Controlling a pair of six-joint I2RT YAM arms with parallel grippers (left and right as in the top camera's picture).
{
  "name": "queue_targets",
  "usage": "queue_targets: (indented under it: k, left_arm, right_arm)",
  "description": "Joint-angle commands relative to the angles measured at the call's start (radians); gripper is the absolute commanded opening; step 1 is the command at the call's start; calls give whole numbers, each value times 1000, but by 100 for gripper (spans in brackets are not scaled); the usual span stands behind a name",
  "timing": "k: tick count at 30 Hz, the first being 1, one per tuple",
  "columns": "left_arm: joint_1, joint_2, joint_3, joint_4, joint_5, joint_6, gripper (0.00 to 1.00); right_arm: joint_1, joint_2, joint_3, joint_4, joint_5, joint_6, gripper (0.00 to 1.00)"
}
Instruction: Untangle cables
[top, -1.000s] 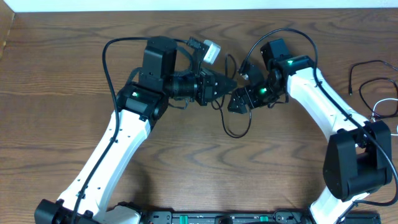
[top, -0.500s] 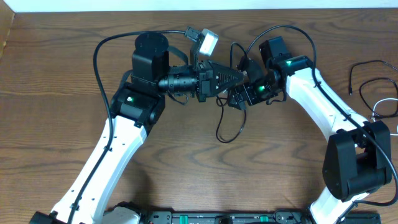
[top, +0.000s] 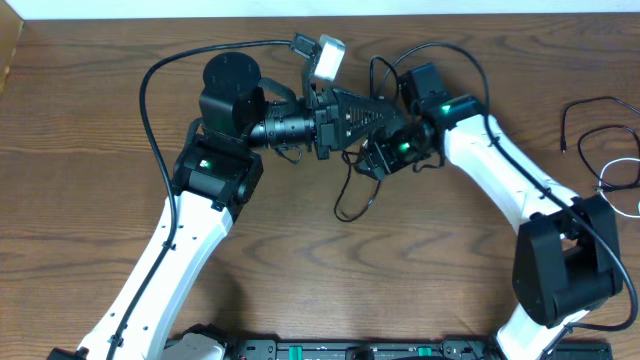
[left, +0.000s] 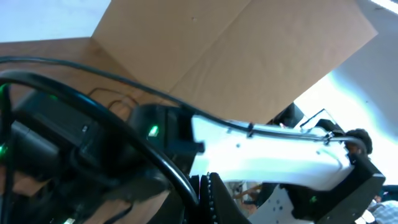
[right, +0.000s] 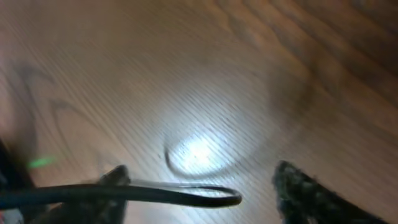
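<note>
My left gripper moves to the left in the overhead view and down to release the cable next, since the bare tabletop lies below it on that side.
A thin black cable (top: 350, 208) hangs in a loop onto the wooden table between the two arms. My left gripper (top: 392, 113) points right with its fingers together, shut on this cable. The left wrist view shows the closed jaws (left: 208, 202) with the black cable (left: 174, 180) running into them. My right gripper (top: 372, 160) sits just below the left one. In the right wrist view it (right: 208, 186) is open, with the end of the cable loop (right: 186, 194) lying between its fingers, above the table.
Another black cable (top: 568, 122) and a white cable (top: 618, 175) lie at the far right edge. A cardboard piece (top: 10, 40) is at the far left corner. A black rail (top: 350, 350) runs along the front edge.
My left gripper has moved up and to the right, pulling the black cable with it. The hanging loop has shifted left and become shorter. The right gripper has shifted slightly left.
</note>
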Motion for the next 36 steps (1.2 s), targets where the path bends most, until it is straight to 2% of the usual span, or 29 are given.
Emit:
queue_targets:
  k: [1, 7, 8, 10, 14, 15, 20, 23, 25, 31, 33, 36]
  left_arm:
    - [0, -18, 21, 50, 50, -60, 7]
    - [0, -18, 21, 87, 60, -78, 8]
    - [0, -18, 21, 85, 60, -78, 8]
    - [0, -18, 21, 84, 61, -77, 8]
    - [0, -17, 20, 71, 61, -68, 8]
    - [0, -17, 20, 31, 60, -26, 8]
    - [1, -17, 20, -171, 21, 150, 8]
    - [10, -17, 20, -348, -102, 267, 8]
    - [30, -17, 20, -468, -241, 331, 8]
    - [100, -17, 20, -719, -704, 369, 8]
    - [116, -17, 20, -772, -775, 370, 8]
    - [123, -17, 20, -817, -780, 369, 8]
  right_arm:
    - [26, 9, -47, 57, 1, 18, 63]
    - [43, 9, -134, 180, 35, 79, 54]
    - [43, 9, -144, 191, 35, 80, 50]
    - [43, 9, -160, 204, 35, 80, 38]
    - [41, 9, -164, 203, 60, 80, 5]
    - [40, 9, -164, 204, 62, 80, 1]
    - [22, 9, -164, 184, 138, 81, 1]
    - [4, 9, -164, 148, 239, 124, 1]
    - [-13, 9, -164, 108, 320, 154, 1]
    - [-75, 7, -164, 29, 444, 171, 1]
    - [-100, -1, -164, 24, 444, 171, 1]
    - [-131, -18, -158, 26, 441, 175, 1]
